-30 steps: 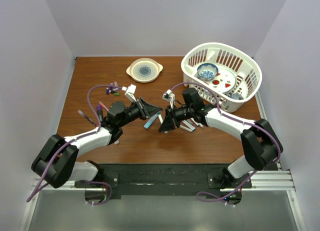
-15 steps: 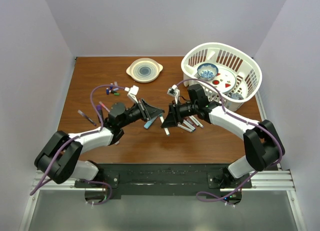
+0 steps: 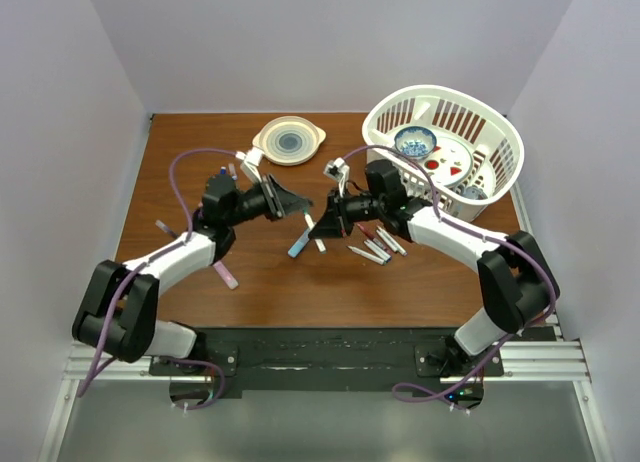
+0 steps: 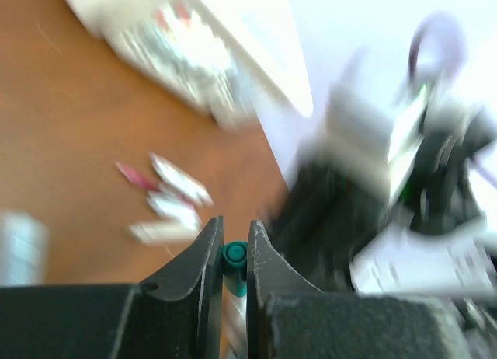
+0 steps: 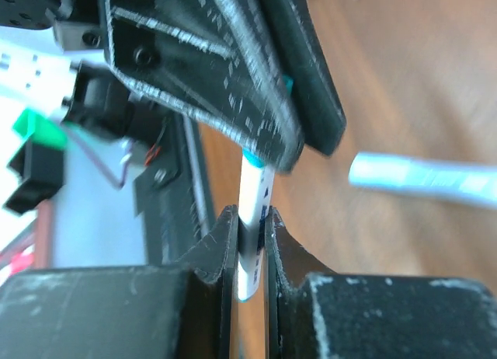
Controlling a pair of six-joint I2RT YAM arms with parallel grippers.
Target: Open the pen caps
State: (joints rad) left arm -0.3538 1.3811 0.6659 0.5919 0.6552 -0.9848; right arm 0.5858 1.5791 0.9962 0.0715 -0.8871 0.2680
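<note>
My left gripper pulls the teal cap [image 4: 234, 256] down and to the left in the top view next. It then releases beside the small caps, as they lie below on that side.
A white pen [image 5: 253, 184] with a teal cap [image 4: 234, 256] is held between both grippers above the middle of the table. My left gripper [image 4: 234, 224] is shut on the teal cap. My right gripper [image 5: 251, 216] is shut on the white barrel, whose lower end pokes out below its jaws. From above, the left gripper [image 3: 302, 213] and right gripper [image 3: 316, 225] meet tip to tip, with the pen [image 3: 319, 242] slanting down from them. A light blue marker [image 3: 298, 247] lies on the table just below. Several more pens [image 3: 370, 250] lie to the right.
A white basket [image 3: 500, 142] with a patterned bowl [image 3: 414, 140] and dishes stands at the back right. A cream plate [image 3: 289, 140] sits at the back centre. A pink pen [image 3: 225, 275], another pen [image 3: 165, 229] and small caps [image 3: 226, 184] lie on the left.
Both grippers have moved away from the arm bases towards the back. The right gripper closed a little further on the white barrel. The left gripper kept its hold on the cap.
</note>
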